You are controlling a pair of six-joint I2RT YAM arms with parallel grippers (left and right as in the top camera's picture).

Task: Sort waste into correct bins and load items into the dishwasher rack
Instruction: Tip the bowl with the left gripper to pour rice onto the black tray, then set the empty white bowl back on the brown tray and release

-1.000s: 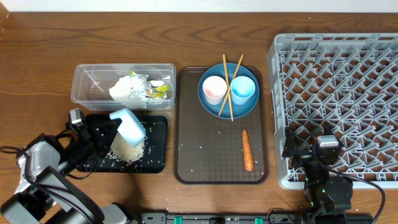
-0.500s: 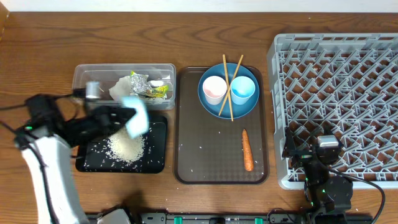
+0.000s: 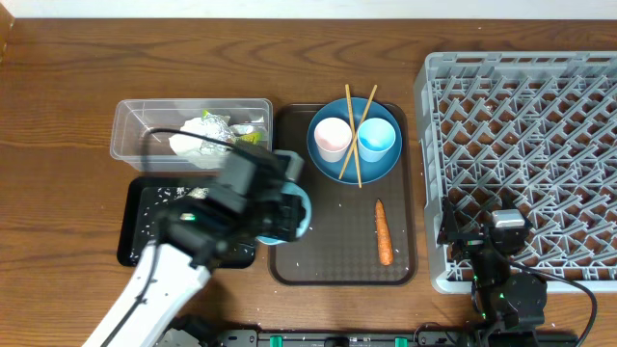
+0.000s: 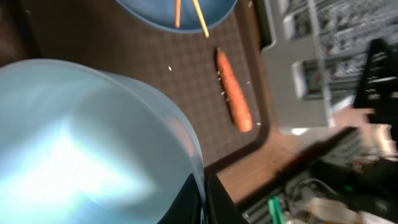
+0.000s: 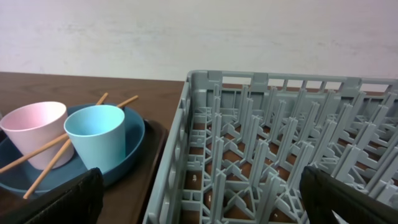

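Observation:
Empty tray beside the carrot lies below my left gripper, to its right in the overhead view, so I should carry the bowl [image 3: 294, 214] across, lower it and release it.
My left gripper [image 3: 281, 214] is shut on the rim of the light blue bowl [image 3: 294, 214], held over the left edge of the brown serving tray. The bowl [image 4: 81, 143] fills the left wrist view, with the orange carrot [image 4: 234, 90] beyond it. The carrot [image 3: 384, 231] lies on the tray below the blue plate [image 3: 328, 166]. The plate holds the pinkish cup [image 3: 333, 138], the light blue cup [image 3: 377, 138] and two chopsticks [image 3: 359, 123]. Crumpled paper with its wrapper [image 3: 207, 133] lies in the clear box [image 3: 130, 135]. My right gripper [image 3: 492, 241] is open and empty at the front edge of the grey rack [image 3: 521, 125].
The black tray [image 3: 135, 241] is partly hidden under my left arm, with rice grains [image 3: 154, 193] showing at its top. A few grains lie on the brown serving tray [image 3: 337, 265]. The right wrist view shows the rack [image 5: 280, 143] and both cups.
My left arm has swung right from over the black tray to the brown tray's left edge, carrying the bowl. The right arm has not moved.

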